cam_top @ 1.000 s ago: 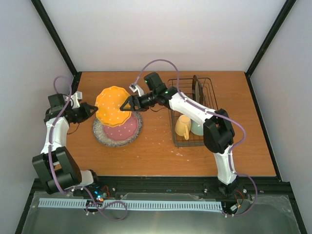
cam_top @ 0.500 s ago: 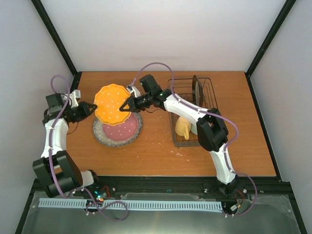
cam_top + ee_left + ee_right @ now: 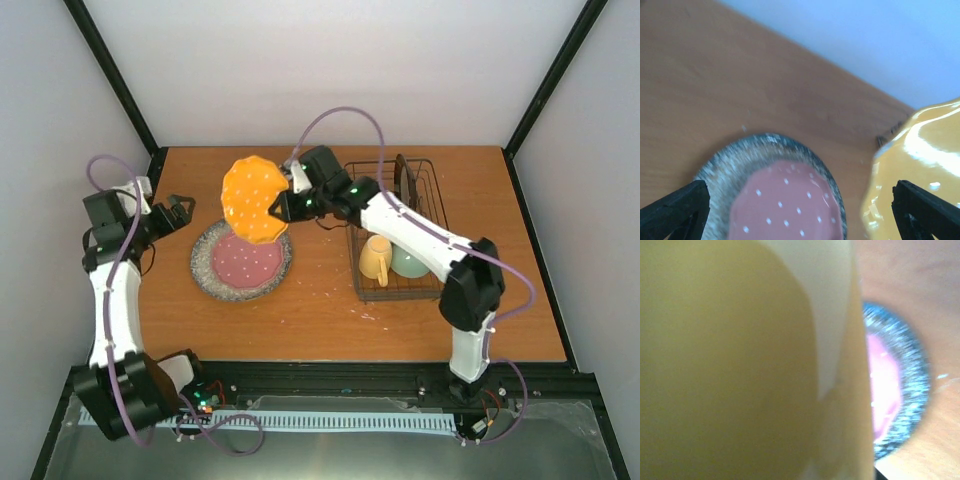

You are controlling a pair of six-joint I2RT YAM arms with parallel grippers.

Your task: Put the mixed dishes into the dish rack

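The rack's empty gap (image 3: 385,178) beside the dark plate is to the right in the top view, so my right gripper will next move over it, go down and let go of the orange plate.
My right gripper (image 3: 277,206) is shut on the right edge of an orange scalloped plate (image 3: 252,198), which hangs tilted above the table, left of the dish rack (image 3: 432,212). That plate (image 3: 740,365) fills the right wrist view and hides the fingers. Under it a pink dotted plate (image 3: 245,263) lies on a grey speckled plate (image 3: 204,270). My left gripper (image 3: 186,211) stands open left of the stack, holding nothing. In the left wrist view the open left gripper (image 3: 800,207) frames the pink plate (image 3: 785,205), with the orange plate (image 3: 920,155) at the right.
The rack holds a yellow mug (image 3: 375,258), a pale green cup (image 3: 408,262) and an upright dark plate (image 3: 405,185). Black frame posts stand at the table's back corners. Cables loop over both arms.
The left gripper let go of the orange plate and moved up. The right gripper shut on the plate's right edge and lifted it up and to the right.
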